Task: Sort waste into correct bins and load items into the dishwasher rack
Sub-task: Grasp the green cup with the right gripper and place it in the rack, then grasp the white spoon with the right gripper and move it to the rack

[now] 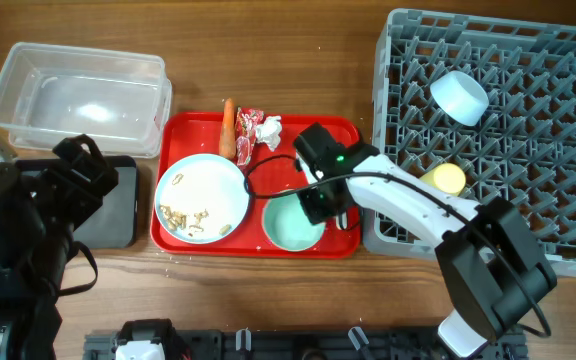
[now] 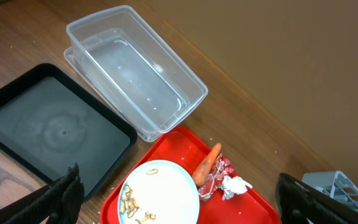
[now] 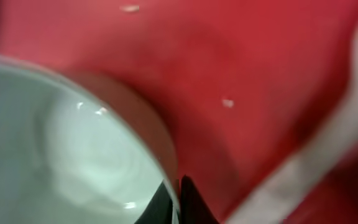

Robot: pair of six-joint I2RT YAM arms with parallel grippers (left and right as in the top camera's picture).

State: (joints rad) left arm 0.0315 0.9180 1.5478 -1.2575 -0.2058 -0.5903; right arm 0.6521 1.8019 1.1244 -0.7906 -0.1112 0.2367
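Outward of my right gripper, to its right in the overhead view, empty pegs of the rack border the blue bowl, so I need to lift the mint-green bowl [image 1: 290, 228] across and release it.
My right gripper [image 1: 313, 207] is shut on the rim of the pale mint-green bowl [image 1: 290, 228], which sits on the red serving tray [image 1: 258, 243]. In the right wrist view the jaws [image 3: 178, 202] pinch the bowl's rim [image 3: 73, 143]. The pale blue plate [image 1: 208, 185] holds beige food scraps [image 1: 190, 215]. The carrot [image 1: 228, 128], red wrapper [image 1: 245, 138] and white tissue [image 1: 269, 129] lie at the tray's back. My left gripper [image 2: 188, 205] is open and empty, over the black tray [image 1: 113, 210]. The clear tub [image 1: 78, 95] is behind it. The spoon is on the tray, beside the bowl.
The grey dishwasher rack [image 1: 528, 130] fills the right side, with a small pale blue bowl [image 1: 459, 97] on its side and a yellow-green cup [image 1: 445, 179] in it. A blurred white strip [image 3: 328, 143] crosses the red tray in the right wrist view.
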